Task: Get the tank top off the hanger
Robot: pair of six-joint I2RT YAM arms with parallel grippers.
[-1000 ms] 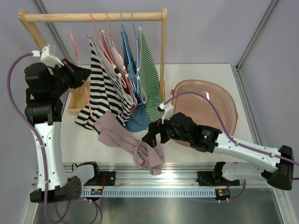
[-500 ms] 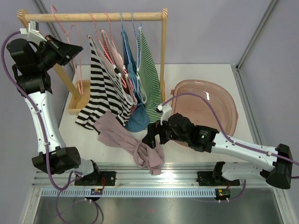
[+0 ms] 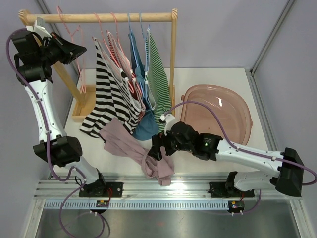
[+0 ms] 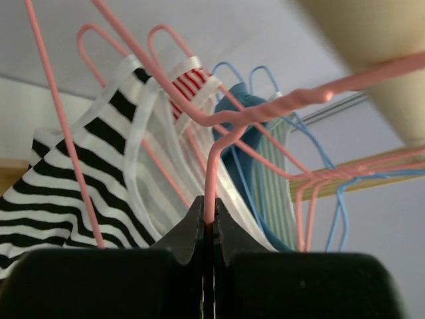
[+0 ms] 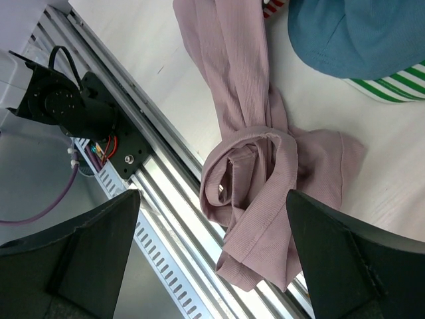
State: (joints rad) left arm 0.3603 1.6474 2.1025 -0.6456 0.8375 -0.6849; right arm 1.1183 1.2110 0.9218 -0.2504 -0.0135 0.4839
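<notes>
The tank top bunches up at its curled fold, so I should lower my right gripper onto that fold, moving it gently to the left in the top view.
The mauve tank top [image 3: 132, 147] lies crumpled on the table, off its hanger, with one end draped over the front rail. In the right wrist view it [image 5: 260, 166] lies below and between my open fingers [image 5: 80, 256]. My right gripper [image 3: 157, 148] is open and empty, hovering just over its right end. My left gripper [image 3: 73, 49] is raised at the far left of the wooden rod [image 3: 99, 18]. It is shut on the bare pink hanger [image 3: 75, 35], whose hook sits at the rod. The left wrist view shows the jaws closed on the hanger's wire [image 4: 210, 193].
More tops hang on the rack: a black-and-white striped one [image 3: 111, 94], a blue one [image 3: 144, 126] and a green striped one [image 3: 159, 84]. A pink basin [image 3: 218, 114] stands at the right. The metal rail [image 3: 188, 186] runs along the table's front edge.
My left arm has lifted the bare pink hanger up to the left end of the rod. My right gripper has shifted slightly left over the tank top.
</notes>
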